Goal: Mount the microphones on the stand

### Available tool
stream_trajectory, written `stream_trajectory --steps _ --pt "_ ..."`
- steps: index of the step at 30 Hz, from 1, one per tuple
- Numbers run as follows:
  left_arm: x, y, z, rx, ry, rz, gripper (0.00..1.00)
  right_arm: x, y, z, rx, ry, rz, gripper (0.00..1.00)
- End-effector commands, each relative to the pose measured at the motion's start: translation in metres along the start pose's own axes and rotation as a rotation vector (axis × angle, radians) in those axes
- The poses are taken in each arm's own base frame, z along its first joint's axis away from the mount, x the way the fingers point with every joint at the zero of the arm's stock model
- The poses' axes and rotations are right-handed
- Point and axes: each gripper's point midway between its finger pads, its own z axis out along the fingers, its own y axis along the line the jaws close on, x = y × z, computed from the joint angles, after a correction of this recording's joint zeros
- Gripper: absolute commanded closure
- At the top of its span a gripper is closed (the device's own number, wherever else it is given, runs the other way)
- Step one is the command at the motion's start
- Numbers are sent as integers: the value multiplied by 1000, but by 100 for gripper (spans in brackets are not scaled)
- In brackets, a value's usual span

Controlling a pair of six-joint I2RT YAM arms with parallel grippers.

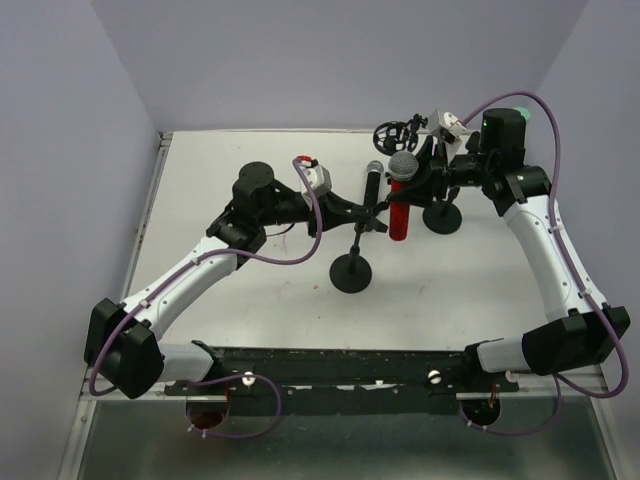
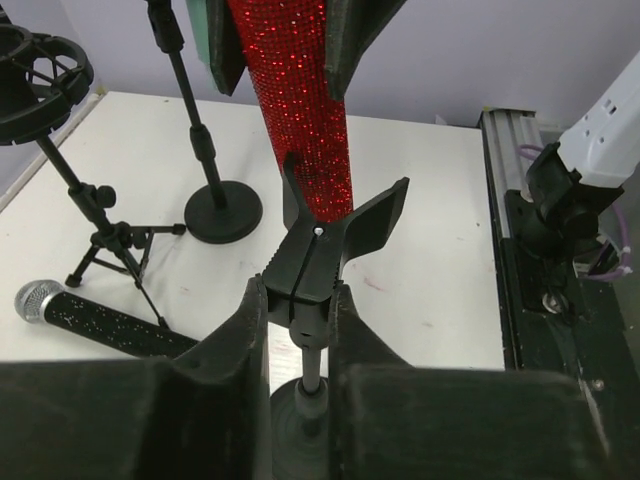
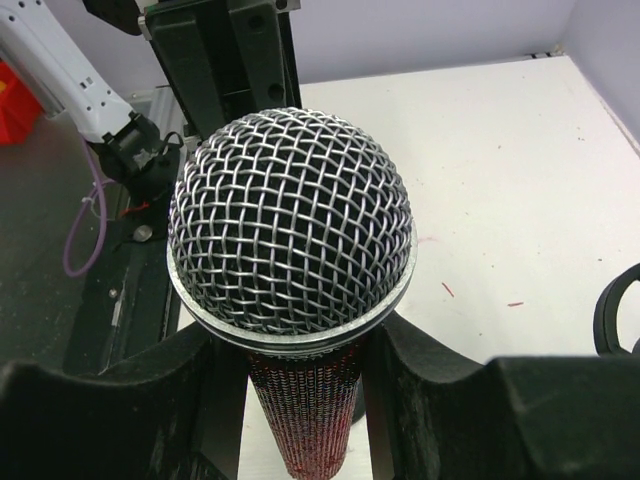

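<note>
My right gripper pushes the microphone to the left in the top view next, deeper in, then releases it. The microphone's red body only reaches the clip's opening.
My right gripper is shut on the red microphone just under its grey mesh head and holds it upright, head up. In the top view this microphone hangs beside the clip of a round-base stand. My left gripper is shut on that stand's clip, and the microphone's red body ends in the clip's open mouth. The black microphone with a silver head lies on the table to the left. The mint-green microphone is mostly hidden behind my right arm.
A second round-base stand stands behind the red microphone, seen also in the left wrist view. A tripod stand with a ring shock mount is at the back. The arms' black base rail runs along the near edge.
</note>
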Motion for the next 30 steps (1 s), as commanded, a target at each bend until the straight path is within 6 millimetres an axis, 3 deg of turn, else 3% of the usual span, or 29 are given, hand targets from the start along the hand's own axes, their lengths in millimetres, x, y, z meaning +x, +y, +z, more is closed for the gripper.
stream_trajectory --steps 1,3,8,16,19,22,30 --pt "1 -6 -3 31 2 9 94 -6 10 2 -42 -21 -31 96" --pt "3 -6 -5 28 1 9 100 -6 12 4 -51 -23 -33 96" --pt "4 -10 -6 31 1 -27 100 -5 21 11 -95 -25 -33 95" --pt "7 -9 -8 13 -3 -53 100 -16 48 5 -150 -46 -80 96" --pt "7 -11 -8 21 -11 -62 100 -16 43 6 -136 -45 -82 96" --pt "8 -14 -9 24 -31 -83 100 -7 26 16 -122 -45 -39 96" --pt "12 -19 -11 18 -79 -135 100 2 24 31 -134 -42 -56 96"
